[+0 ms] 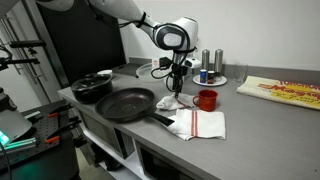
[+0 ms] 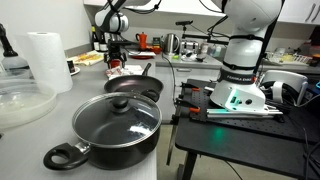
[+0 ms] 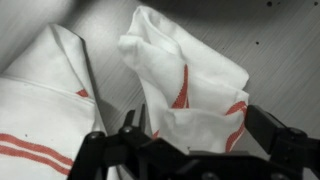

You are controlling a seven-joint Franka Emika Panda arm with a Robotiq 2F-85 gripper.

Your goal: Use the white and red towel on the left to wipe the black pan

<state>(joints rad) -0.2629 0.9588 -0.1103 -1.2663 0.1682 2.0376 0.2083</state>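
I need to move my gripper gently down and slightly outward onto the bunched fold with red edging [image 1: 178, 101] [image 3: 198, 124] next and close it, because that cloth is still below and just ahead of its open fingers.
The white and red towel [image 3: 185, 85] lies bunched on the grey counter, a small heap with red edging. My gripper [image 3: 197, 128] hangs close over it, open, the heap still below and just ahead of its fingers and the cloth not yet between them. In an exterior view the gripper [image 1: 178, 86] stands low over the towel [image 1: 170, 102], just right of the black pan [image 1: 125, 103]. The pan is wide and shallow, with its long handle [image 1: 160, 120] pointing to the counter's front. From the opposite side the pan [image 2: 133, 85] shows beyond a lidded pot.
A flat-folded white towel with bold red stripes [image 1: 203, 124] lies in front of the heap, also at the wrist view's left [image 3: 40, 100]. A red mug [image 1: 207, 100] stands close by on the right. A smaller deep black pan [image 1: 93, 86] sits left of the wide pan. A paper roll [image 2: 43, 60] stands nearby.
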